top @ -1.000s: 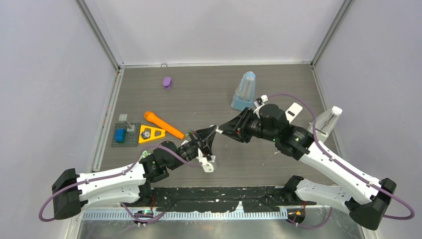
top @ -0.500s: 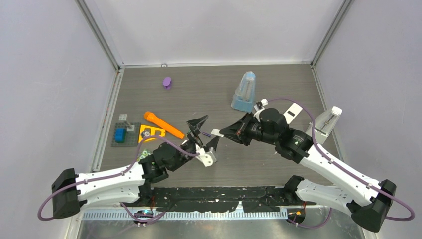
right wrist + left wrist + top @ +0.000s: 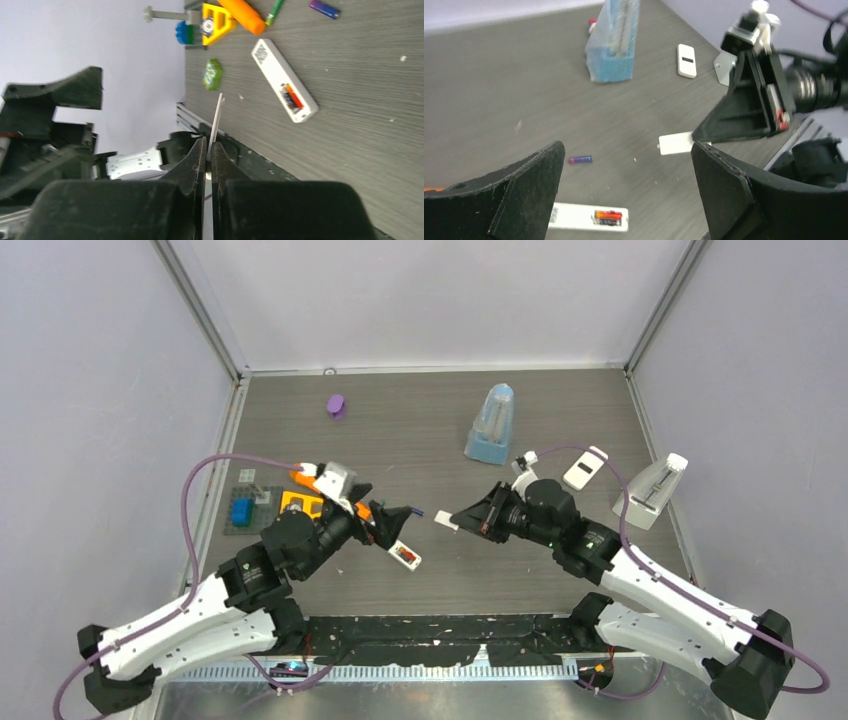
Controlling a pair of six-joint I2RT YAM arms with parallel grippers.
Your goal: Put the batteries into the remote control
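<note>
I will carry the cover plate with my right gripper down and to the left in the top view, onto the remote's uncovered battery bay (image 3: 407,556) (image 3: 292,98), and let go of it there.
The white remote control (image 3: 404,555) lies flat on the table, back up, with a red-orange battery (image 3: 607,216) in its open bay (image 3: 291,96). A purple battery (image 3: 580,159) lies loose just beyond it (image 3: 415,511) (image 3: 324,8). A thin green battery (image 3: 274,9) lies beside the orange marker. My left gripper (image 3: 385,515) (image 3: 628,165) hangs wide open above the remote, holding nothing. My right gripper (image 3: 462,520) (image 3: 205,142) is shut on a thin white cover plate (image 3: 445,524) (image 3: 676,143), seen edge-on (image 3: 217,117) in its wrist view.
A blue translucent holder (image 3: 492,425) stands at the back, a second white remote (image 3: 585,468) and a white stand (image 3: 650,495) to the right. At left are an orange marker (image 3: 306,477), a yellow triangle (image 3: 297,506), a grey baseplate (image 3: 250,525) and a purple piece (image 3: 336,405).
My left gripper opened, let go of the white cover plate and drew back to the left; the remote lies on the table. My right gripper closed on the white cover plate and pulled away with it.
</note>
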